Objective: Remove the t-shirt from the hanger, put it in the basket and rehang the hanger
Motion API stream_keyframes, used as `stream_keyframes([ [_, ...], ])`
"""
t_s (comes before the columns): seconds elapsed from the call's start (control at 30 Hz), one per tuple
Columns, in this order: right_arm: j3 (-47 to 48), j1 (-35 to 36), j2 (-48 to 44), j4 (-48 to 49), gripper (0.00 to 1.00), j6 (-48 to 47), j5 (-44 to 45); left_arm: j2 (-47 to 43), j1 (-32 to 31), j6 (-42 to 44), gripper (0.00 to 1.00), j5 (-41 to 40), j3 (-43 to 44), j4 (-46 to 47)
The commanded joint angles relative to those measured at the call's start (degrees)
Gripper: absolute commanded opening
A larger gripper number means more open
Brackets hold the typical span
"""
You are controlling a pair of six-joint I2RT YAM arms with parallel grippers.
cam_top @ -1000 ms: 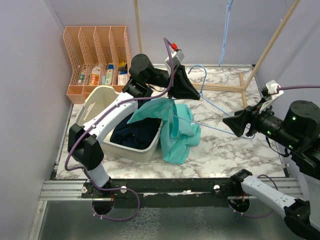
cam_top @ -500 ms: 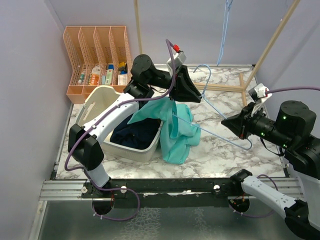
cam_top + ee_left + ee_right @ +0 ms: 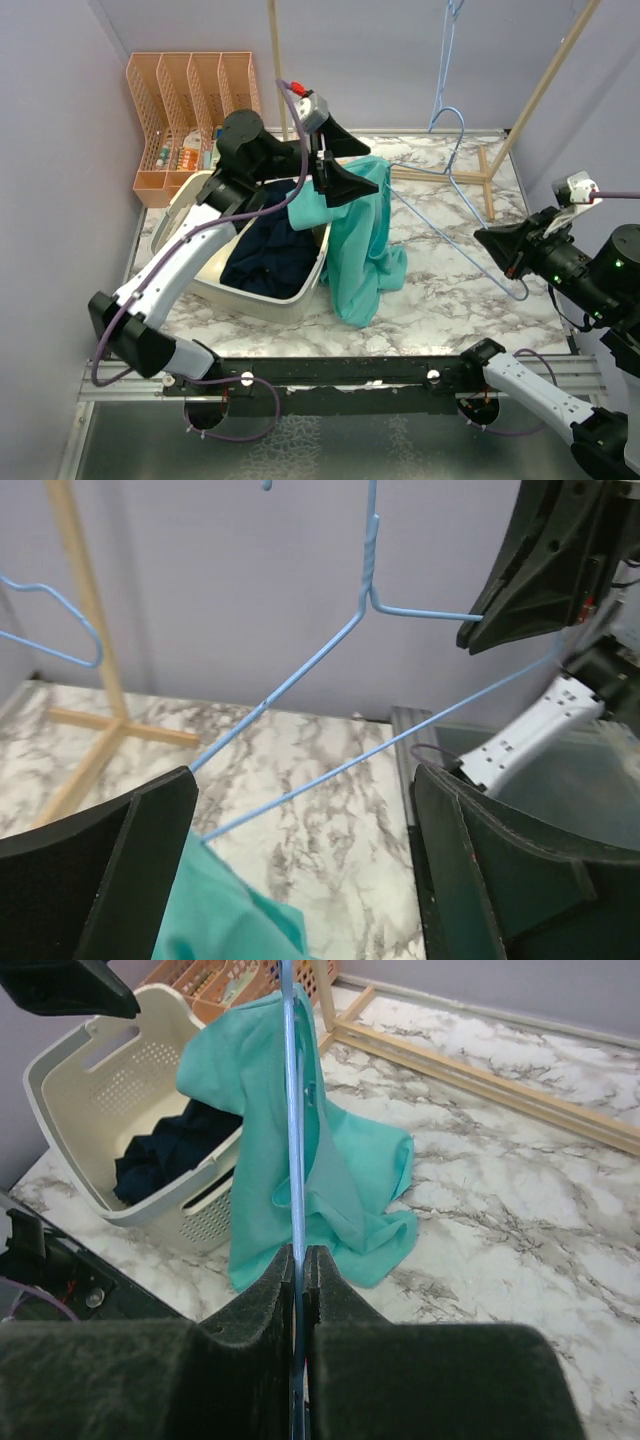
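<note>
I will move my right gripper up and outward toward the other blue hanger and release its hanger beside it, because that one already hangs on the rack.
The teal t-shirt (image 3: pixel 362 240) hangs in a bunch from the left end of the blue wire hanger (image 3: pixel 452 172), its lower part lying on the marble table beside the basket. My left gripper (image 3: pixel 345 178) stands open just above the shirt's top, with nothing between its fingers; in the left wrist view the gripper (image 3: pixel 300 880) frames the hanger (image 3: pixel 300 680) and a corner of the t-shirt (image 3: pixel 220 910). My right gripper (image 3: pixel 497 250) is shut on the hanger's right end. In the right wrist view that gripper (image 3: pixel 300 1260) pinches the hanger (image 3: pixel 291 1110), with the t-shirt (image 3: pixel 340 1170) beyond.
A cream laundry basket (image 3: pixel 196 203) with dark clothes stands left of the shirt. An orange file organiser (image 3: pixel 190 90) sits at the back left. A wooden rack frame (image 3: pixel 487 170) lies at the back right, and another blue hanger (image 3: pixel 448 50) hangs above it.
My left gripper has opened and swung left and back. My right gripper closed on the hanger's end and pulled it right. The shirt now hangs straighter beside the basket.
</note>
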Motion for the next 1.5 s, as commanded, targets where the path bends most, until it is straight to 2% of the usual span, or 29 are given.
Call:
stream_keyframes([
  [0.0,3.5,-0.3,0.4,4.2,0.01,0.7,4.7,-9.0,0.0,9.8,0.94,-15.5,-4.9,-8.1],
  [0.23,2.8,-0.3,9.5,-1.9,0.01,-0.3,-5.9,-18.0,0.0,15.1,0.95,-22.9,-14.7,-14.4],
  [0.53,6.5,-0.3,13.8,-5.2,0.01,0.4,-2.2,-27.5,0.0,15.2,0.93,-28.8,-26.1,-15.4],
  [0.77,14.0,-0.3,14.3,-8.9,0.01,1.9,5.8,-29.3,-0.1,14.7,0.93,-31.0,-30.5,-14.2],
  [0.9,17.4,-0.2,14.0,-8.3,0.01,3.1,7.2,-29.7,-0.1,13.8,0.92,-32.0,-33.2,-11.5],
  [1.07,15.9,-0.2,11.9,-0.9,0.01,3.3,5.2,-30.1,0.0,12.6,0.90,-32.2,-36.5,-9.2],
  [1.2,14.8,-0.2,12.7,5.4,0.01,4.6,7.7,-30.4,0.0,12.2,0.90,-31.3,-37.7,-8.3],
  [1.47,10.5,-0.2,18.8,24.9,0.01,3.7,16.5,-32.0,-0.1,11.9,0.90,-31.5,-39.3,-7.2],
])
